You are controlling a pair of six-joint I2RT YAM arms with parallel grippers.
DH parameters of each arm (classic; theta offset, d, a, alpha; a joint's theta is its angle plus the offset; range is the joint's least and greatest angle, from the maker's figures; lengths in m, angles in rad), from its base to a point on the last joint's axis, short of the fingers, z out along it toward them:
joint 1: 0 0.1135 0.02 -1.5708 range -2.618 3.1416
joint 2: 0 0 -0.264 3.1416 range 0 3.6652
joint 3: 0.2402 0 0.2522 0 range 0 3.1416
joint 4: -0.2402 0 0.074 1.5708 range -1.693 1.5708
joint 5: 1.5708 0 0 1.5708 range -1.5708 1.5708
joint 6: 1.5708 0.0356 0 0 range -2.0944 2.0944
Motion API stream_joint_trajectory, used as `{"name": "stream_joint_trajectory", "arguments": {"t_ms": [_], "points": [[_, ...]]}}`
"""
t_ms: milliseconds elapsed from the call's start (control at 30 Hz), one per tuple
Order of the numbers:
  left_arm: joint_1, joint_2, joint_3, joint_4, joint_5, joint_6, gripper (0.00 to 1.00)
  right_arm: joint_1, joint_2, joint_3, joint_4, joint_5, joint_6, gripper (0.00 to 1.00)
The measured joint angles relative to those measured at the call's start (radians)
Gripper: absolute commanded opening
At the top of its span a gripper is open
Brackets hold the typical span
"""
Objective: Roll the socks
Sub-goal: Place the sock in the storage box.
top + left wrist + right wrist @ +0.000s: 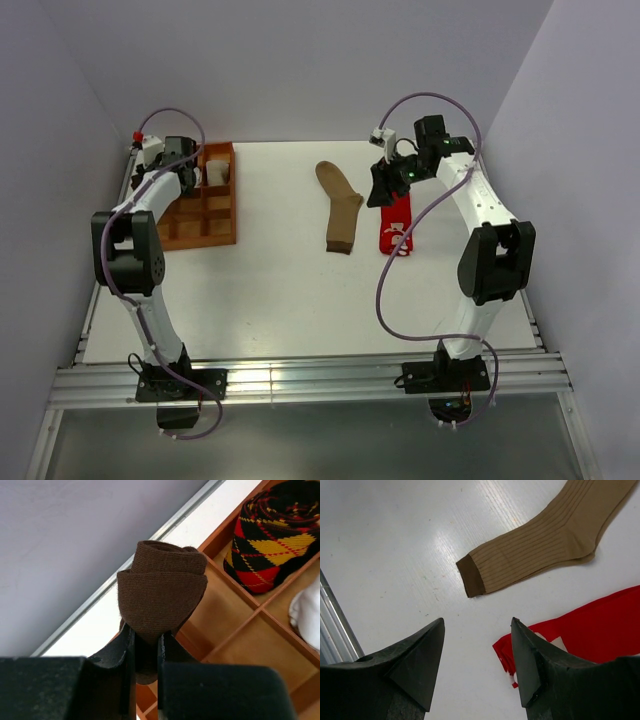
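Note:
The left gripper lowers toward the right in its wrist view next and releases the dark brown sock. The box's empty section by the argyle bundle lies below it there.
My left gripper (145,637) is shut on a rolled dark brown sock (162,590), held above the far left corner of the wooden compartment box (235,645); in the top view the gripper (182,165) hovers at that box (222,235). A tan sock (340,208) with a brown cuff lies flat mid-table, its cuff end (472,577) in the right wrist view. A red sock with white figures (396,226) lies flat to its right. My right gripper (477,625) is open, hanging over the table beside the red sock's end (580,630); from above it (385,185) is over that sock's far end.
One box compartment holds a rolled red, yellow and black argyle bundle (272,535), and another a white bundle (307,612). An aluminium rail (300,385) runs along the near table edge. Grey walls close in the back and both sides.

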State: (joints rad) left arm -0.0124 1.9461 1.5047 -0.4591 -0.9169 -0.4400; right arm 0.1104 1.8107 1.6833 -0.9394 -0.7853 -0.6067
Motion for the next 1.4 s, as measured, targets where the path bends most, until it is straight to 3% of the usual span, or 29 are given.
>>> {"name": "stream_joint_trajectory", "arguments": {"t_ms": [633, 1400], "points": [[0.026, 0.303, 0.245, -0.134, 0.034, 0.035, 0.0, 0.0, 0.023, -0.003, 0.005, -0.029, 0.0, 0.62], [0.106, 0.306, 0.265, -0.178, 0.325, -0.006, 0.0, 0.0, 0.023, -0.063, 0.034, 0.009, 0.0, 0.61]]}}
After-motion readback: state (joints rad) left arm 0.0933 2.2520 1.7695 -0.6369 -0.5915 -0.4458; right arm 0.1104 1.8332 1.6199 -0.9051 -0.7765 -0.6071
